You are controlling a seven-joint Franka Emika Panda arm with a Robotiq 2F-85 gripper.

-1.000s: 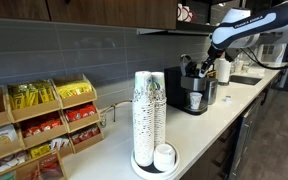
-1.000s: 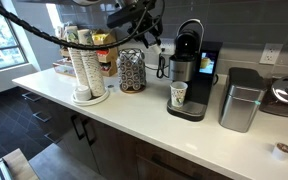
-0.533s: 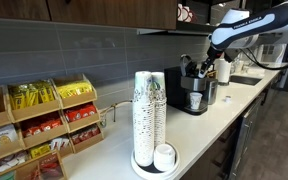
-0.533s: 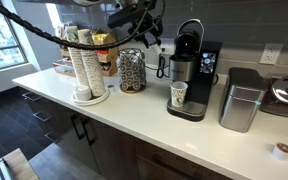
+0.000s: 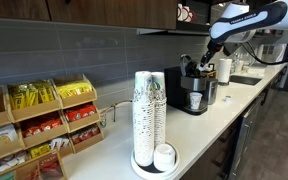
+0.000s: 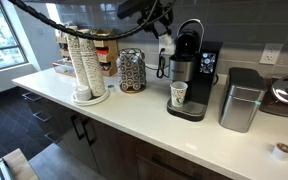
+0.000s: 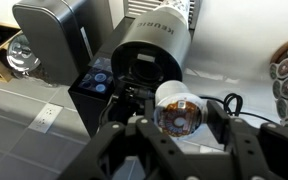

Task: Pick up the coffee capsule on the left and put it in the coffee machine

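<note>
Because the lid stands raised and the capsule hangs beside the opening, I will move my gripper over the machine's open top [image 6: 185,54] [image 7: 144,70], lower it and release the capsule.
The black pod coffee machine [image 5: 194,88] stands on the white counter with its silvery lid raised; it also shows in an exterior view [image 6: 189,72] and fills the top of the wrist view [image 7: 149,55]. My gripper [image 7: 179,113] is shut on a coffee capsule [image 7: 174,100], a white cup with a brown patterned foil lid, held between both fingers. In both exterior views the gripper [image 5: 206,55] [image 6: 166,32] hangs just above and beside the machine's open top. The white capsule shows between the fingertips in both exterior views.
A paper cup [image 6: 179,94] stands under the machine's spout. A tall stack of paper cups [image 5: 149,115] and a wire capsule holder [image 6: 132,70] stand along the counter. A silver bin [image 6: 241,100], a paper towel roll [image 5: 223,70] and a snack rack [image 5: 39,125] are nearby.
My gripper has risen and moved closer to the machine's open top, still holding the capsule. Nothing on the counter has moved.
</note>
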